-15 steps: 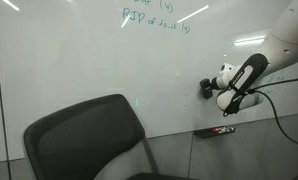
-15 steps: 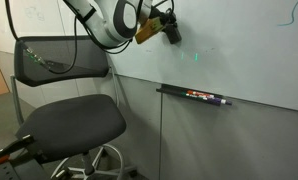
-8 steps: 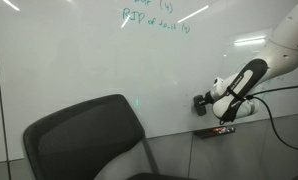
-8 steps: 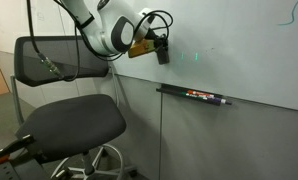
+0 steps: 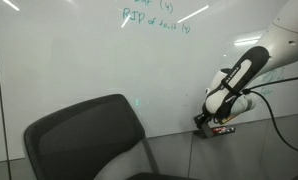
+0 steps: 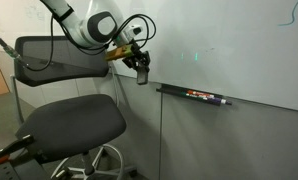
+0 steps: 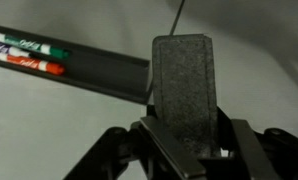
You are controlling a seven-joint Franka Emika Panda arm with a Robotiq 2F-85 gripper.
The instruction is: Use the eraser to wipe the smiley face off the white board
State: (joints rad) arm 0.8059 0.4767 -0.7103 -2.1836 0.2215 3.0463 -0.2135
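Observation:
The eraser comes down onto the chair seat's board-side part (image 6: 95,107) next, after my gripper tilts downward away from the board, since that flat surface is empty.
The white board (image 5: 79,60) fills the wall in both exterior views (image 6: 244,45), with teal handwriting (image 5: 154,17) at the top. I cannot make out a smiley face on it. My gripper (image 5: 203,120) is low by the board's bottom edge, next to the marker tray (image 5: 218,131); it also shows in an exterior view (image 6: 141,74). It is shut on a dark grey felt eraser (image 7: 181,80), which stands upright between the fingers (image 7: 185,135) in the wrist view. The board (image 7: 254,70) lies just behind the eraser.
A black mesh office chair (image 5: 89,140) stands close in front of the board (image 6: 64,118). The tray (image 6: 194,95) holds several markers (image 7: 29,55). A faint green mark (image 6: 196,55) shows on the board. The arm's cable (image 5: 279,125) hangs below.
The gripper with the eraser has moved down along the board from mid height to tray level, and sideways toward the chair.

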